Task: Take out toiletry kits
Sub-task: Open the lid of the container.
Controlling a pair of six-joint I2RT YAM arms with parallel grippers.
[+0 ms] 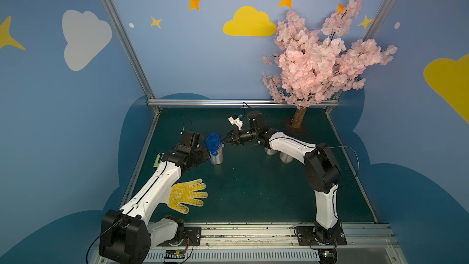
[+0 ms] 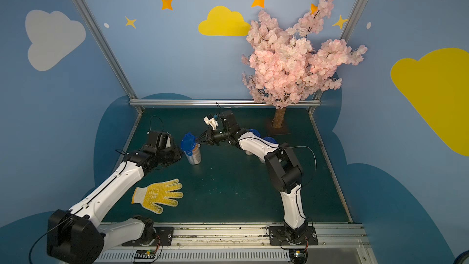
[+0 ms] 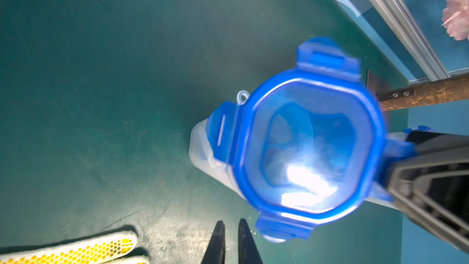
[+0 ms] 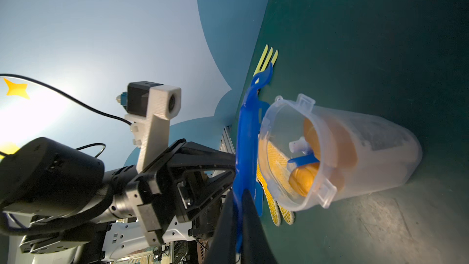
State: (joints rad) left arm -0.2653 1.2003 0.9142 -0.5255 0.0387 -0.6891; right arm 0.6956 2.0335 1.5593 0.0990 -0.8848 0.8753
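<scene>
I should next carry the lid in my right gripper down and back to bare tabletop in front of the lidded jars, lower it flat and let go of its edge.
A clear plastic jar (image 1: 217, 157) (image 2: 195, 157) stands mid-table. Its blue four-tabbed lid (image 1: 212, 142) (image 3: 309, 148) hangs tilted just off the rim. My right gripper (image 1: 222, 144) (image 4: 238, 214) is shut on one lid tab. The right wrist view looks into the open jar (image 4: 368, 153) at its contents: rounded orange things (image 4: 302, 179), a small white piece (image 4: 297, 146) and a blue piece (image 4: 302, 160). My left gripper (image 1: 208, 152) (image 3: 231, 221) sits beside the jar on the lid's far side. Its fingers stand a narrow gap apart with nothing between them.
Two more blue-lidded jars (image 2: 253, 132) (image 2: 269, 139) stand partly hidden under the right arm. A yellow-dotted work glove (image 1: 187, 195) lies at front left. A pale yellow fork (image 4: 266, 59) lies by the left wall. A pink blossom tree (image 1: 299, 118) stands at back right.
</scene>
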